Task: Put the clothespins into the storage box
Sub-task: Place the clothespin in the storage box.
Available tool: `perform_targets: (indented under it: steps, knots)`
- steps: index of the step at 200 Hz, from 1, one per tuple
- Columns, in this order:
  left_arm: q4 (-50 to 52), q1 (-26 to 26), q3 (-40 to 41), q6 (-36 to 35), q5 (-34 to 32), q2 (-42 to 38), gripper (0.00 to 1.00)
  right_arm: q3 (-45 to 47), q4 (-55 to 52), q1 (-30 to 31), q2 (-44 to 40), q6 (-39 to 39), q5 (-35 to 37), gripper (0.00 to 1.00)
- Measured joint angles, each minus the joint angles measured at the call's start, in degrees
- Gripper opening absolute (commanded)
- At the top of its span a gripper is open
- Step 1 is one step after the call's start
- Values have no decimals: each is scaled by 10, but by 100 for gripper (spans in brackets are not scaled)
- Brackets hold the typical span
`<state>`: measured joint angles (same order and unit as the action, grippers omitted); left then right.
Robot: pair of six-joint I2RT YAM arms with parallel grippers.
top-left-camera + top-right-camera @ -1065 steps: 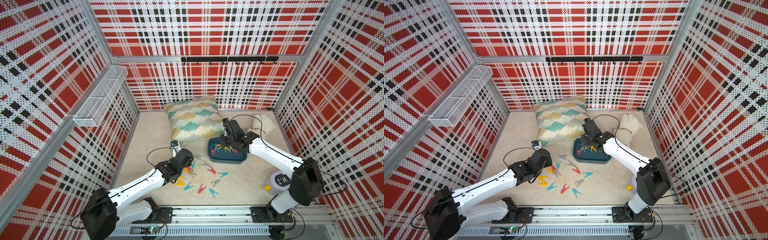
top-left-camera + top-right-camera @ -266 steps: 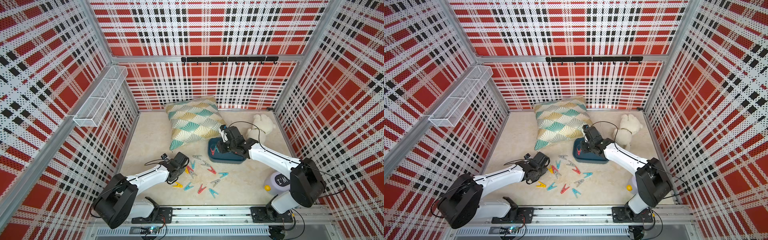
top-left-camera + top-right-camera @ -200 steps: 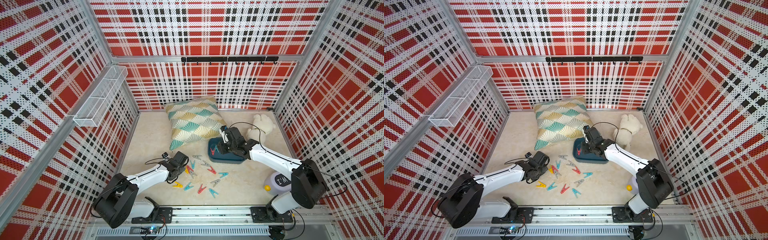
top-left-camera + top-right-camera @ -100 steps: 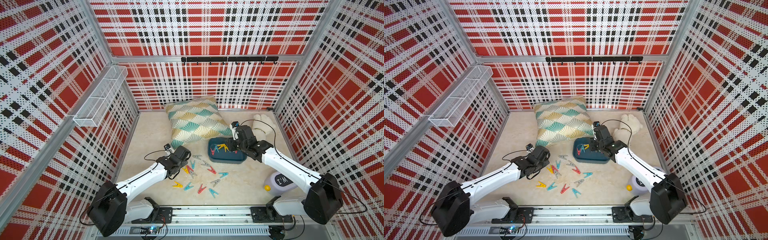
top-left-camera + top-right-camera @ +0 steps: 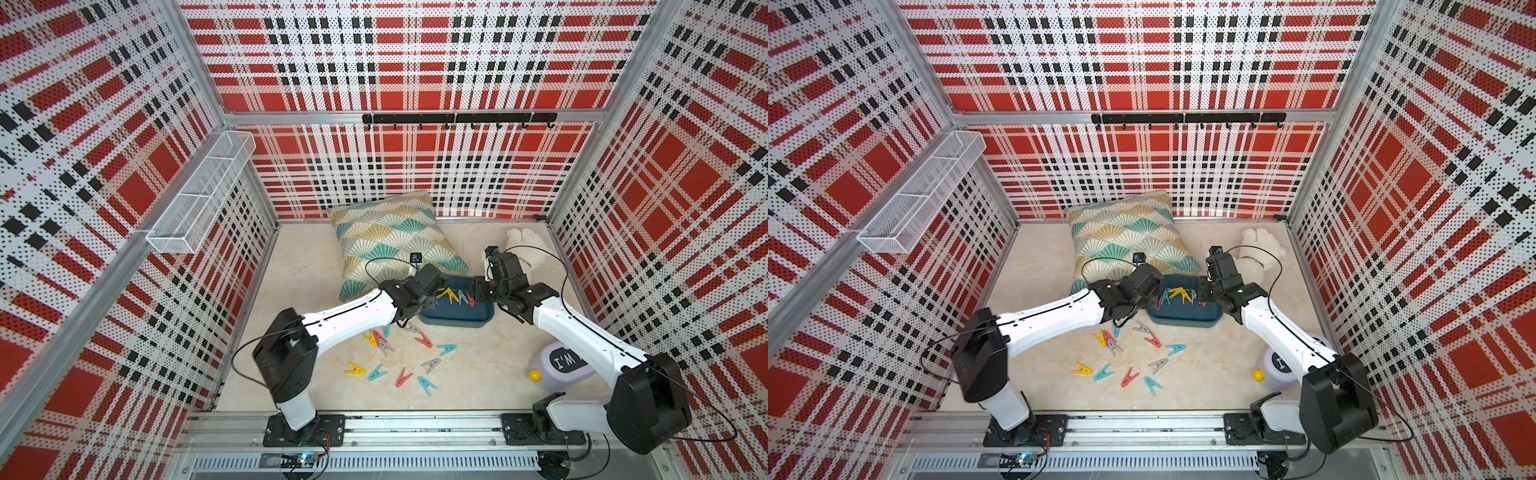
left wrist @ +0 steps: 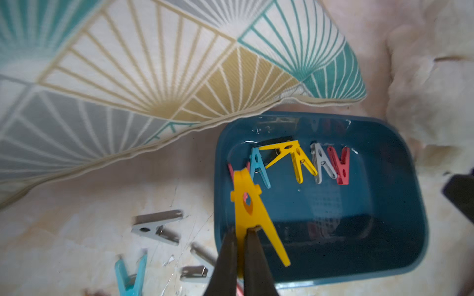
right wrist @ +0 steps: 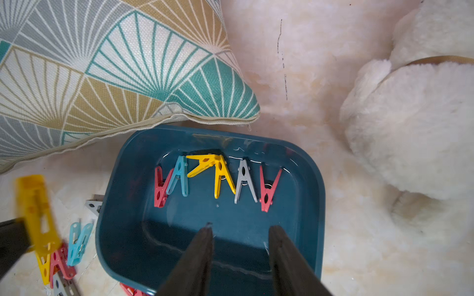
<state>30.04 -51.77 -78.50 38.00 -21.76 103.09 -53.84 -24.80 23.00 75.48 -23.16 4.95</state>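
Note:
The yellow clothespin goes outward and down next in my left gripper, over the blue clothespin (image 6: 258,165) at the box's far side. It comes free where the row already lies.
The dark teal storage box (image 5: 457,319) (image 5: 1183,321) sits on the floor in front of the pillow. Several clothespins (image 5: 455,296) (image 7: 220,176) lie in a row at its far side. More clothespins (image 5: 404,377) (image 5: 1129,377) are scattered on the floor in front of it. My left gripper (image 6: 242,230) (image 5: 432,291) is shut on a yellow clothespin (image 6: 250,212) over the box's left rim (image 6: 218,205). That clothespin shows blurred in the right wrist view (image 7: 36,205). My right gripper (image 7: 239,228) (image 5: 478,293) hangs open and empty above the box's right part.
A fan-patterned pillow (image 5: 390,237) touches the box's far edge. A white plush toy (image 5: 525,245) lies at the back right. A lilac container (image 5: 561,361) with a yellow knob (image 5: 535,375) stands at the front right. A wire basket (image 5: 199,199) hangs on the left wall.
My left gripper has risen from the floor pile and moved right to the box's edge with the yellow clothespin. My right gripper has pulled back towards the box's right side.

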Motion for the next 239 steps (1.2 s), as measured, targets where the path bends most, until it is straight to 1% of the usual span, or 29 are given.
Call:
perform_targets:
  steps: [22, 52, 100, 131, 139, 148, 178, 193, 239]
  knots:
    - [0, -7, -41, -28, 9, 59, 0, 0, -9, 0, 0, -1, 7, 43]
    - [0, -6, -87, -51, 26, 114, 1, 0, -14, 0, 0, -5, 16, 43]
    - [2, 28, -131, -66, 48, 190, 2, -21, -20, -5, 5, -10, 39, 43]
    - [12, 43, -144, -73, 50, 216, 5, -27, -19, -16, 3, -14, 50, 44]
    - [14, 43, -151, -73, 53, 220, 7, -27, -19, -19, 3, -16, 50, 44]
    - [16, 45, -159, -74, 57, 225, 13, -27, -19, -19, 3, -16, 50, 44]
    - [27, 47, -180, -77, 64, 237, 17, -27, -19, -21, 2, -18, 50, 44]
    - [31, 48, -186, -79, 68, 237, 23, -27, -19, -21, -1, -18, 50, 44]
    - [56, 52, -225, -89, 72, 237, 25, -27, -20, -21, -7, -18, 49, 44]
